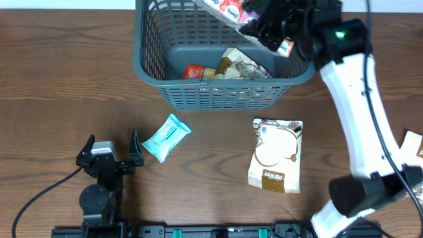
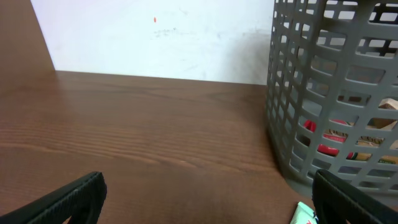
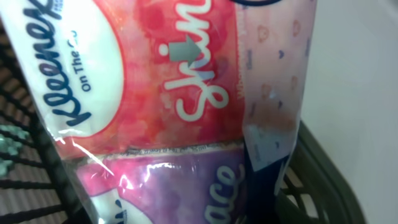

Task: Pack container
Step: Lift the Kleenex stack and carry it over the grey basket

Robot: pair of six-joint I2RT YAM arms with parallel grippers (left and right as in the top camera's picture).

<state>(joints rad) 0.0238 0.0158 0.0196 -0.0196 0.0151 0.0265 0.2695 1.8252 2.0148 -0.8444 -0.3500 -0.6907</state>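
The robot needs to lower the right gripper into the container next, moving it to the left in the overhead view, because the container's bare bottom (image 1: 207, 55) shows there beyond the red and beige packs.
The dark grey lattice container (image 1: 218, 84) stands at the table's far middle, with a red pack (image 1: 193, 71) and a beige pack (image 1: 241, 65) inside. My right gripper (image 1: 264, 23) is above its far right corner, shut on a pink Kleenex tissue pack (image 1: 228, 8). That pack fills the right wrist view (image 3: 155, 93), with the container's rim (image 3: 323, 180) below it and my fingers hidden. My left gripper (image 1: 111, 151) is open and empty at the front left. In the left wrist view its fingers (image 2: 208, 199) frame bare table, with the container wall (image 2: 336, 93) on the right.
A teal pack (image 1: 166, 137) of wet wipes lies just right of the left gripper; its corner shows in the left wrist view (image 2: 303, 214). A brown and white pouch (image 1: 276, 155) lies in front of the container. Another pack (image 1: 413, 145) sits at the right edge.
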